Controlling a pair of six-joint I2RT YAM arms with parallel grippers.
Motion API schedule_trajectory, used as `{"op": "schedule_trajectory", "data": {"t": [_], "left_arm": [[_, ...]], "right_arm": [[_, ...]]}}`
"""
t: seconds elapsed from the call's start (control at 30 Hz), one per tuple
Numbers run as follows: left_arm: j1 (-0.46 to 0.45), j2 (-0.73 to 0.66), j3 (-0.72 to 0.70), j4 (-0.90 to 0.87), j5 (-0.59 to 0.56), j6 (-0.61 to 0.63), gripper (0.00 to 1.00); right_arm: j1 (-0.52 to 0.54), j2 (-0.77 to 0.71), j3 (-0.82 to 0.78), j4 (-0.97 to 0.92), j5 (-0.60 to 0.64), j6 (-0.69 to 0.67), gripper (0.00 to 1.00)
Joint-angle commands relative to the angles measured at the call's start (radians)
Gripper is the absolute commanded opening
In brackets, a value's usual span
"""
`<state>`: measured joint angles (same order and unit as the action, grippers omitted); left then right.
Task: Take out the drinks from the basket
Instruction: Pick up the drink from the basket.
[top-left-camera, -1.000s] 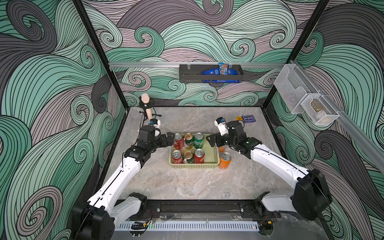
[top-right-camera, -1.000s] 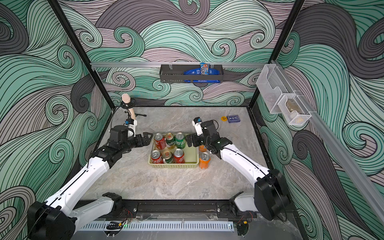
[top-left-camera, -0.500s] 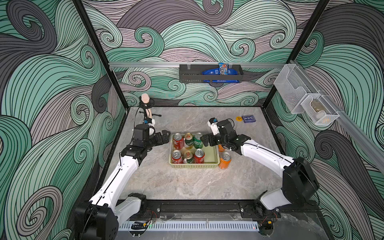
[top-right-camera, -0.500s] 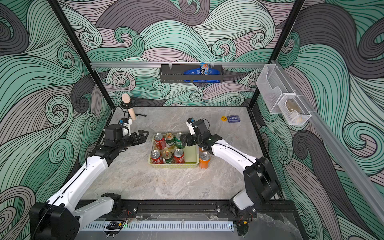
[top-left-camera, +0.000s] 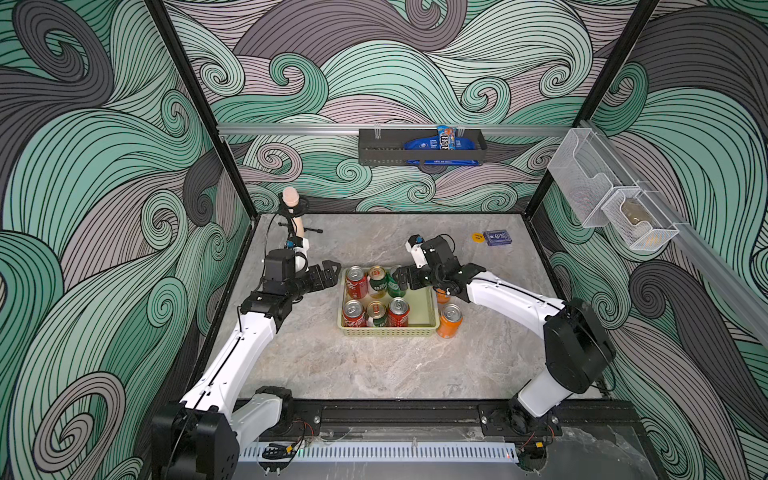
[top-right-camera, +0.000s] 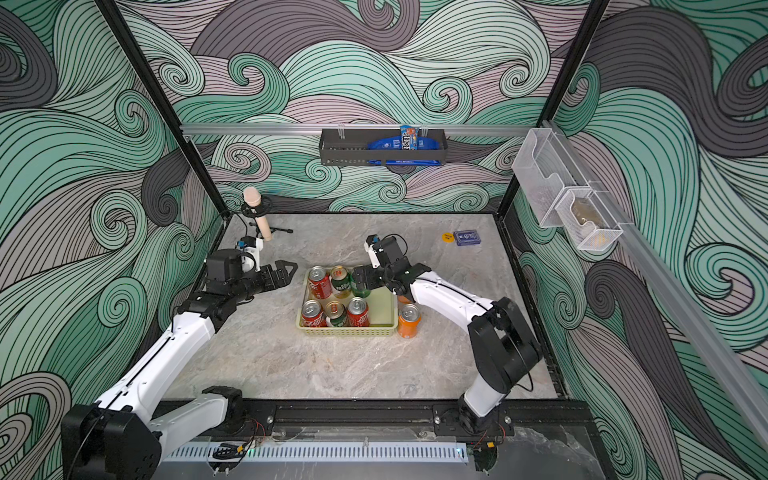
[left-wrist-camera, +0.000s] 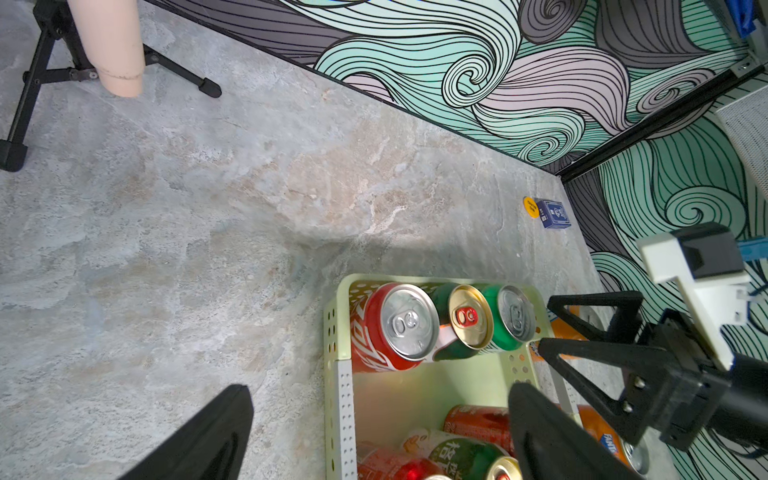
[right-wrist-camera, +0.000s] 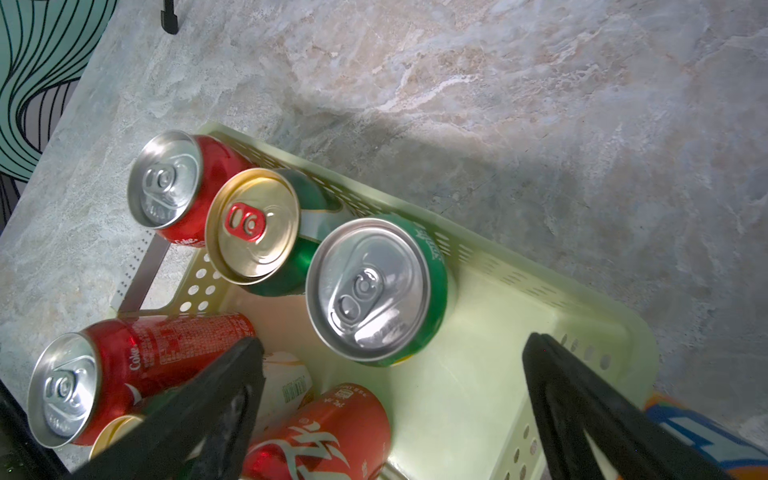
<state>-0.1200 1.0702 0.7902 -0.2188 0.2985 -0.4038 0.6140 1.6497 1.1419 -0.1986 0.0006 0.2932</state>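
Observation:
The bare basket bottom beside the bright green can leaves room for a finger, so I need to lower my right gripper astride the can's silver top (right-wrist-camera: 368, 288) and close it.
The pale yellow-green basket (top-left-camera: 388, 331) (top-right-camera: 345, 331) stands mid-table with several upright drinks in two rows. The back row has a red can (top-left-camera: 356, 283), a dark green-and-white can (top-left-camera: 377, 281) and a bright green can (right-wrist-camera: 374, 291). Two orange cans (top-left-camera: 449, 321) stand on the table just right of the basket, one half hidden under my right arm. My right gripper (top-left-camera: 400, 281) (right-wrist-camera: 390, 415) is open over the basket, fingertips level with the bright green can's near side. My left gripper (top-left-camera: 328, 272) (left-wrist-camera: 378, 432) is open and empty at the basket's left end.
A peach cylinder on a black tripod (top-left-camera: 293, 208) stands at the back left. A blue card box (top-left-camera: 498, 238) and a yellow disc (top-left-camera: 478, 237) lie at the back right. A black rack (top-left-camera: 422, 145) and white mesh bins (top-left-camera: 611, 208) hang on the walls.
My right gripper has moved left from beside the orange cans to over the basket's back row, near the bright green can. The left gripper has shifted only slightly.

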Motion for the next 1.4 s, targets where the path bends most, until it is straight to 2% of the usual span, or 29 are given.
{"op": "schedule_trajectory", "data": {"t": [0.0,1.37], "left_arm": [[0.012,-0.004,-0.006,0.018,0.033,0.003,0.99],[0.047,-0.013,-0.021,0.045,0.108,0.004,0.99]], "right_arm": [[0.019,0.028,0.036,0.002,0.020,-0.018,0.96],[0.055,0.245,0.156,-0.008,0.171,-0.037,0.96]]}}
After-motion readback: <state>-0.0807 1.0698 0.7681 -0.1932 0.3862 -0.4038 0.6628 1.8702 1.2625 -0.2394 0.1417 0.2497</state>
